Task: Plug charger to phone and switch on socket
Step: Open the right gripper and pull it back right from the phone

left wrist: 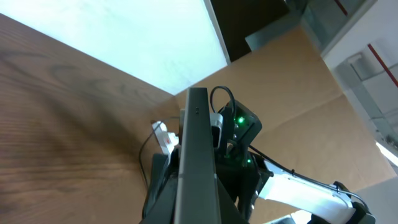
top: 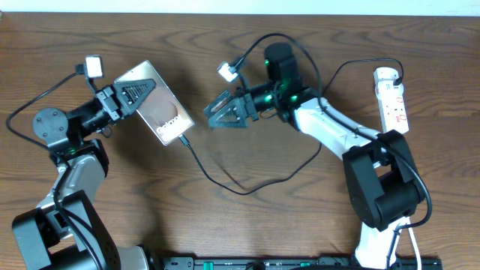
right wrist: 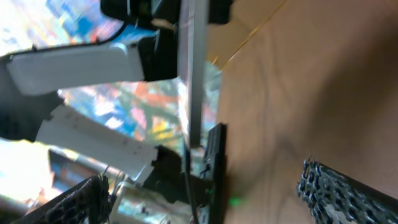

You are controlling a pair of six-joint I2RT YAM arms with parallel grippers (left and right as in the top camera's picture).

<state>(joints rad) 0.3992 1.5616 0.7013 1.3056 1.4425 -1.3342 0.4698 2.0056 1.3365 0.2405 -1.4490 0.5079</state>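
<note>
Next I will tilt my left gripper down and back, laying the phone (top: 157, 105) on the bare tabletop below to release it, as the cable's plug sits in its end.
My left gripper (top: 124, 97) is shut on the phone (top: 157, 105), holding it tilted above the table at the left. In the left wrist view the phone (left wrist: 198, 143) shows edge-on between the jaws. The charger cable (top: 247, 191) runs from the phone's lower end (top: 183, 138), where its plug tip appears inserted, and loops across the table toward the right arm. My right gripper (top: 213, 116) is open and empty, just right of the phone. In the right wrist view the phone edge (right wrist: 190, 74) and cable (right wrist: 186, 183) lie between the open fingers (right wrist: 202, 174). The socket (top: 394, 97) lies at the far right.
A small white camera block (top: 94, 66) sits on the left arm and another (top: 227, 72) on the right arm. The right arm's base (top: 382, 180) stands at the lower right. A black rail (top: 300, 262) runs along the front edge.
</note>
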